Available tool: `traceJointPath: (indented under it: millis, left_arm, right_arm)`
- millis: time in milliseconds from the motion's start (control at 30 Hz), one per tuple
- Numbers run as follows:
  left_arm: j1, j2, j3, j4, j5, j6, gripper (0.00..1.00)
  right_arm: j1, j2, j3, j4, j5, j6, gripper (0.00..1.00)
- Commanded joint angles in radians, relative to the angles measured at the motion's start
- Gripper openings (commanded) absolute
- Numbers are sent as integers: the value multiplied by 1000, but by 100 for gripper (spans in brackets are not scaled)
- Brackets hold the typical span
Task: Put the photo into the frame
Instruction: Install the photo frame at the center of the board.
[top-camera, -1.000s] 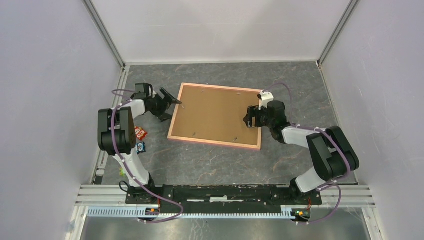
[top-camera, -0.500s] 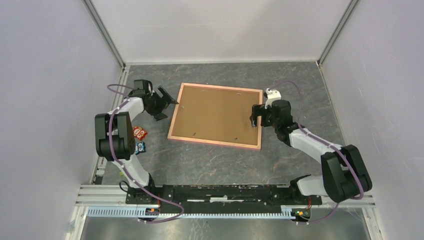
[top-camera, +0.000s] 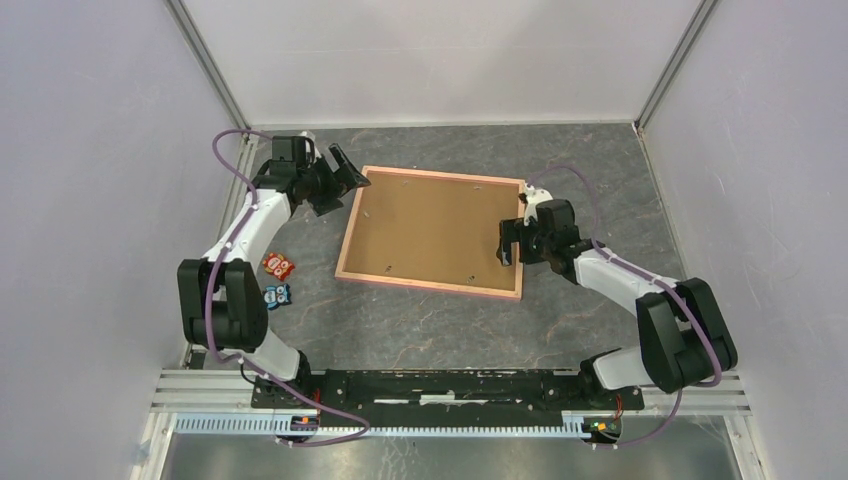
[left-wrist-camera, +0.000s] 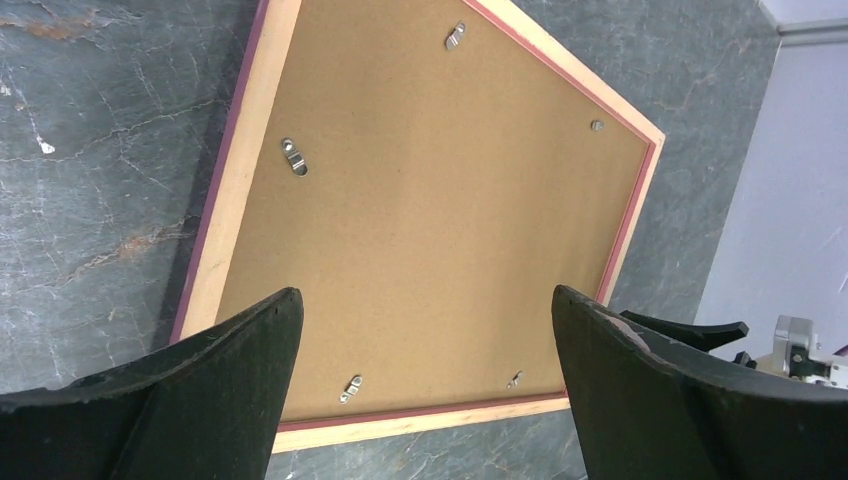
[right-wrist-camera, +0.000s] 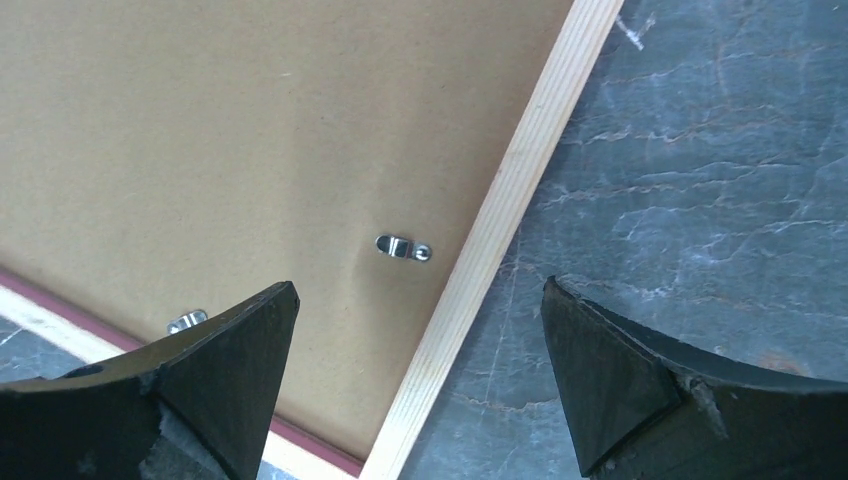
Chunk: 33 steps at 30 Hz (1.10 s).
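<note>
My left gripper needs to swing back and lower, turning so its fingers go on both sides of the frame's edge nearest the red item, because that pale wood part of the frame is free of clips.
The frame, pink-edged with pale wood, lies face down on the table. A brown backing board fills it, held by small metal clips. The photo is hidden or out of view. My left gripper is open and empty, just off the frame's far left corner. In the left wrist view it looks down on the board and the frame. My right gripper is open and empty over the frame's right edge. Its fingers straddle that edge near a clip.
Two small coloured items, one red and one blue, lie left of the frame by the left arm. Pale walls close in the table on three sides. A metal rail runs along the near edge.
My left gripper has risen, staying near the frame's far left corner. My right gripper has shifted a little along the frame's right edge. The frame has not moved.
</note>
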Motion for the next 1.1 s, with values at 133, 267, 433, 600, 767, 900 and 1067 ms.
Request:
traceJointPath:
  millis: [133, 267, 433, 600, 767, 900, 1067]
  left_arm:
    - [-34, 53, 83, -73, -18, 168, 99]
    - [-34, 99, 110, -126, -166, 236, 90]
    - [-68, 219, 164, -215, -251, 306, 74]
    - [-123, 301, 196, -330, -360, 358, 69]
    - [-125, 314, 162, -335, -351, 348, 68]
    - [-128, 291, 110, -335, -416, 355, 64]
    - [-127, 266, 106, -325, -479, 368, 60]
  right_arm:
    - [4, -42, 4, -93, 18, 24, 98]
    - [4, -78, 17, -141, 35, 20, 98]
    - [4, -135, 9, -146, 54, 35, 98]
    - [2, -132, 62, -210, 133, -36, 98]
    - [0, -78, 96, -246, 162, -93, 98]
    - [1, -63, 101, -251, 143, -95, 98]
    - [0, -36, 108, -212, 101, -89, 98]
